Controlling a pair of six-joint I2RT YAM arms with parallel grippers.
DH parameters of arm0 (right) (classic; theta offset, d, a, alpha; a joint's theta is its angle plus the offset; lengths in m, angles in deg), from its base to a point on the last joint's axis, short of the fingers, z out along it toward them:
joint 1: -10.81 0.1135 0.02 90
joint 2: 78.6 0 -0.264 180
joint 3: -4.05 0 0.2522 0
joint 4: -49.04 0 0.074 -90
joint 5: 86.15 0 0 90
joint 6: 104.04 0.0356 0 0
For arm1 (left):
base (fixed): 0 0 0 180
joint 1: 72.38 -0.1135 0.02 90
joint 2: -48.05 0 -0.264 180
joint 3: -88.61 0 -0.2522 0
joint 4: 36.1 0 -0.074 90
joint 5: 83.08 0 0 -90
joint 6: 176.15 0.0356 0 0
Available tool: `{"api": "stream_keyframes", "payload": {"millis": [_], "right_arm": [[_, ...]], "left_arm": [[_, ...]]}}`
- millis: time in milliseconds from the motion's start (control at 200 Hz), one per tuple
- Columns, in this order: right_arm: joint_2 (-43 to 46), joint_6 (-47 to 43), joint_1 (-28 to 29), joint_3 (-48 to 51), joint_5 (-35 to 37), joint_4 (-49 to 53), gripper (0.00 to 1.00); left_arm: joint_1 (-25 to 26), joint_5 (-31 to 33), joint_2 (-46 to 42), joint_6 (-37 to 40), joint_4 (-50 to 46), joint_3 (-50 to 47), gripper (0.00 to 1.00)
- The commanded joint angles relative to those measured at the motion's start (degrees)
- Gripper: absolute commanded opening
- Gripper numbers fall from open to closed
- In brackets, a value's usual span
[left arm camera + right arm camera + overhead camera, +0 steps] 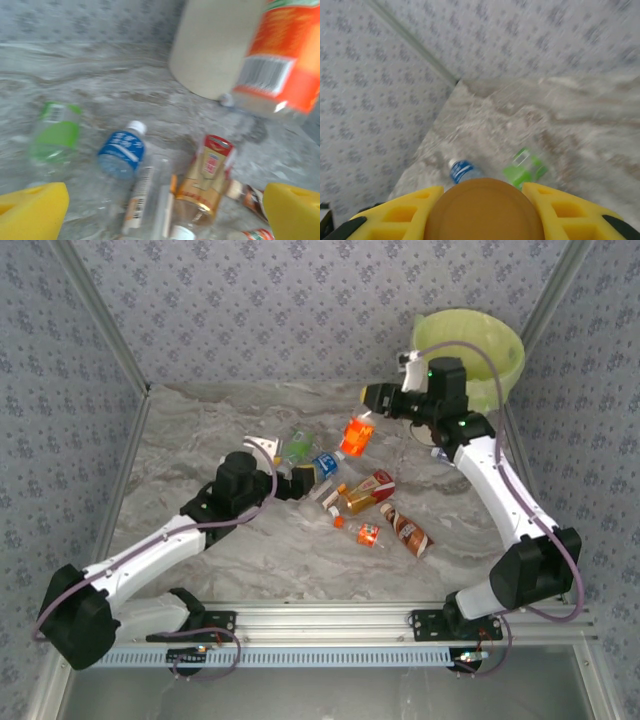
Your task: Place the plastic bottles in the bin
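Observation:
The right gripper lifts the orange bottle, still outside the bin's side, outward over the bin's rim next, then lowers and releases it, as the bin's opening point(476, 336) lies outward.
My right gripper point(372, 400) is raised beside the bin point(470, 345) and shut on an orange-labelled bottle point(356, 435), which hangs below it. Its yellow fingers point(395, 215) clamp the bottle's orange-brown cap point(482, 210). Low over the pile, my left gripper point(303, 480) stands open, pads point(32, 210) wide apart and holding nothing. Between them lie a clear white-labelled bottle point(145, 195) and a gold-and-red bottle point(207, 175). A blue bottle point(122, 150) and a green bottle point(55, 135) lie beyond. The held orange bottle point(282, 55) hangs over the table, to the left of the bin point(215, 45).
More bottles lie mid-table: a brown one point(408, 528) and a small orange-labelled one point(362, 532). Patterned walls enclose the marble table point(200, 430) on three sides. The bin stands in the far right corner behind the right arm.

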Motion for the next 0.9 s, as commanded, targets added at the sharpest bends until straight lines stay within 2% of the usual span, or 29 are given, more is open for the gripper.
{"api": "stream_keyframes", "payload": {"millis": [0,100,220,525,625,810,895], "right_arm": [[2.1,-7.1,-2.9,-5.7,4.9,4.3,0.0],[2.1,-10.7,-6.3,-9.2,4.4,3.6,0.0],[1.8,-12.5,-9.4,-13.1,8.9,2.1,0.0],[-1.0,-12.0,-15.6,-18.7,18.4,-7.3,0.0],[-3.0,-12.1,-15.9,-19.4,25.0,-10.7,0.0],[-7.7,-21.7,-13.2,-20.7,35.5,-16.0,0.0],[-11.3,-23.8,-13.0,-23.1,38.8,-14.7,0.0]], "left_arm": [[-1.0,13.9,-3.7,-4.4,-1.5,-2.7,0.99],[-2.4,19.7,-7.1,-9.3,-0.8,-7.4,1.0],[-3.4,24.0,-11.6,-12.6,-0.5,-11.8,1.0],[-4.9,29.9,-21.6,-17.2,-7.2,-16.7,0.99],[-5.9,29.8,-23.9,-19.3,-7.8,-18.1,0.99],[-7.3,30.0,-26.7,-22.0,-8.2,-20.2,1.0],[-7.7,30.1,-27.2,-22.5,-8.5,-20.6,0.99]]}}
